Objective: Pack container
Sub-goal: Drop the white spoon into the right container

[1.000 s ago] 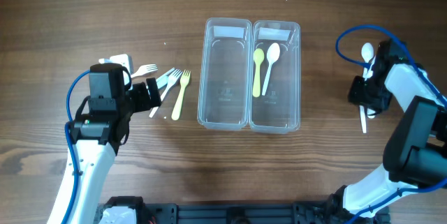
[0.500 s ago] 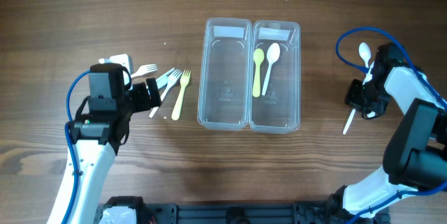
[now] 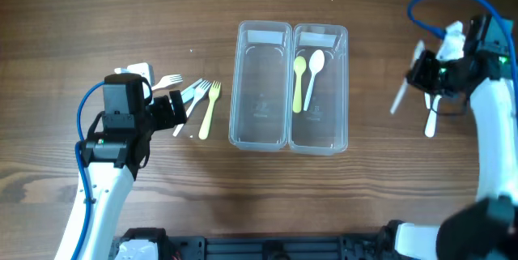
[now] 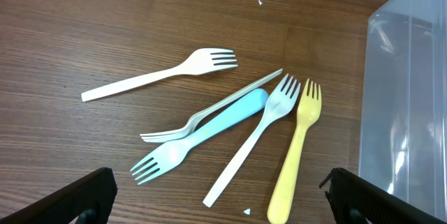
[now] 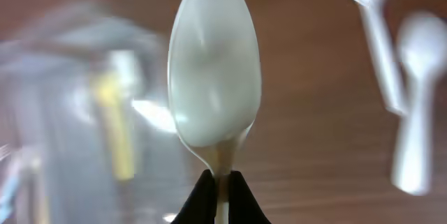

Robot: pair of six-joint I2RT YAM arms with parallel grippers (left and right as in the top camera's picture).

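Note:
Next, my right gripper moves to the left in the overhead view and lowers over the tub with the yellow spoon (image 3: 299, 82) (image 5: 136, 137) to release, since spoons already lie there.
The clear twin container (image 3: 289, 87) sits mid-table. Its left tub is empty. Its right tub holds a yellow spoon (image 3: 299, 82) and a white spoon (image 3: 314, 69). My right gripper (image 3: 424, 75) is to the container's right, above the table, shut on a white spoon (image 5: 213, 77) whose handle (image 3: 398, 98) sticks out toward the container. The container shows blurred in the right wrist view (image 5: 70, 112). My left gripper (image 3: 175, 110) is open and empty over several forks, among them a white one (image 4: 160, 74), a blue one (image 4: 202, 130) and a yellow one (image 4: 297, 147).
Two more white spoons lie on the table by my right gripper (image 5: 377, 21) (image 5: 415, 112); one shows in the overhead view (image 3: 431, 117). The container's wall (image 4: 405, 98) is just right of the forks. A blue cable loops over the right arm (image 3: 441, 1).
My right gripper has lifted the white spoon off the table and moved toward the far side, swinging its handle toward the container. The left arm has not moved.

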